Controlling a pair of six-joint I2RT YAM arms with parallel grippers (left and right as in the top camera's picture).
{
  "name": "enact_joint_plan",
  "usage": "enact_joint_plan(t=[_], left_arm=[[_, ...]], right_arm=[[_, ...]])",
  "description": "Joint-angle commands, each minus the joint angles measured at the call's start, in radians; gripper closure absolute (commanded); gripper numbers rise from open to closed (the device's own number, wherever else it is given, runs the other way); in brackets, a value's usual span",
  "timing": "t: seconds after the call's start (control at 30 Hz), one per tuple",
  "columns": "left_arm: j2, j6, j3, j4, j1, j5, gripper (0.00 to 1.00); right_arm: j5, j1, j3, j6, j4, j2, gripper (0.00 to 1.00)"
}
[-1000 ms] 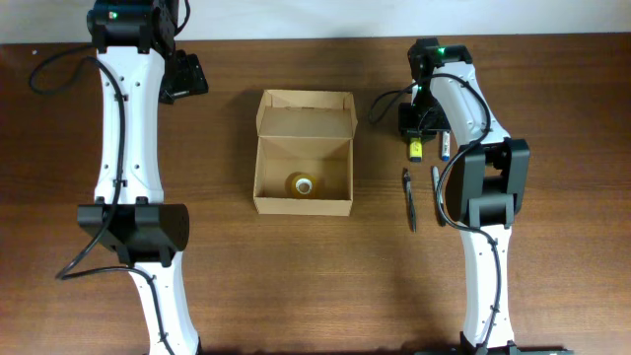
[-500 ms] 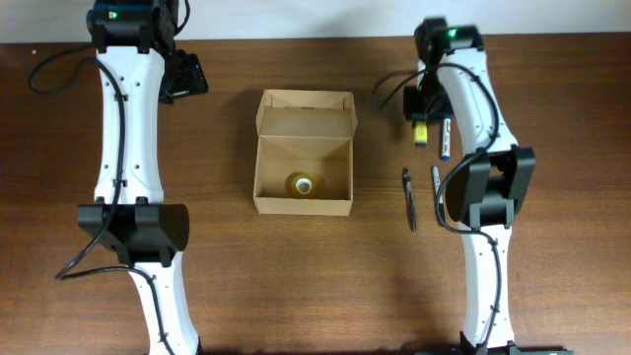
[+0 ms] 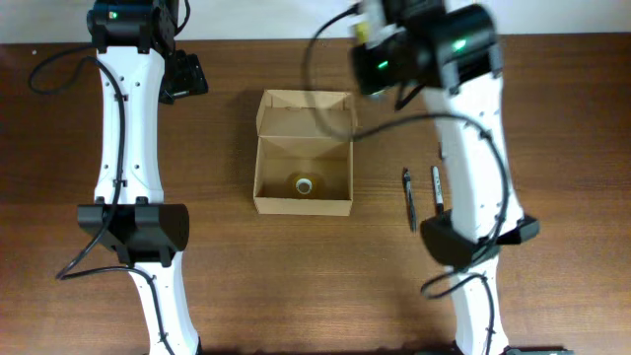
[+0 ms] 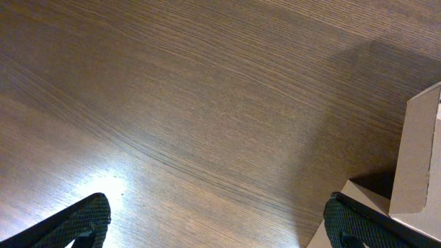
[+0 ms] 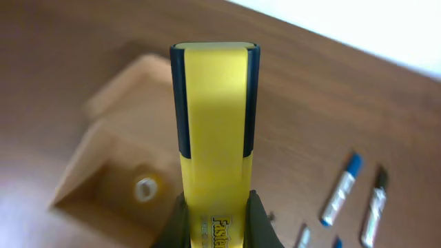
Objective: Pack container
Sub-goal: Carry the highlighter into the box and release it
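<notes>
The highlighter needs to go beside the round thing on the bottom of the box, so my right gripper needs to swing back and down first, turning as it goes.
The container, an open tan cardboard box (image 3: 304, 158) with its flap lid up at the back, sits mid-table. A small round yellow-white thing (image 3: 304, 184) lies inside it. My right gripper (image 3: 377, 32) is raised high over the box's back right corner, shut on a yellow highlighter (image 3: 368, 12). In the right wrist view the highlighter (image 5: 213, 117) stands between the jaws (image 5: 215, 220), with the box (image 5: 103, 158) below and left. My left gripper (image 3: 183, 75) is open and empty over bare wood left of the box (image 4: 420, 165); its fingers show in the left wrist view (image 4: 220, 227).
Two dark pens (image 3: 408, 197) (image 3: 437, 187) lie on the table right of the box. The right wrist view shows a blue-capped marker (image 5: 342, 189) and a black-capped one (image 5: 375, 200) there too. The table's far edge runs just behind the box.
My right gripper has lifted the yellow highlighter off the table at the right and swung it up and left, over the box's back right corner. The left arm has not moved.
</notes>
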Motion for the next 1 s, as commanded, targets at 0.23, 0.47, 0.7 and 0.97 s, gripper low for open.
enact_joint_plan(t=[0.23,0.47,0.7,0.97], left_arm=[[0.002,0.013,0.019,-0.003,0.005,0.003,0.00],[0.002,0.013,0.019,-0.003,0.005,0.003,0.00],[0.002,0.013,0.019,-0.003,0.005,0.003,0.00],[0.002,0.013,0.019,-0.003,0.005,0.003,0.00]], right_arm=[[-0.172,0.109,-0.145,-0.457,-0.005,0.043,0.96],[-0.208,0.154,-0.369,-0.623,0.053,0.047,0.96],[-0.208,0.183,-0.640,-0.623,0.183,0.047,0.96],[-0.208,0.188,-0.864,-0.623,0.296,0.047,0.96]])
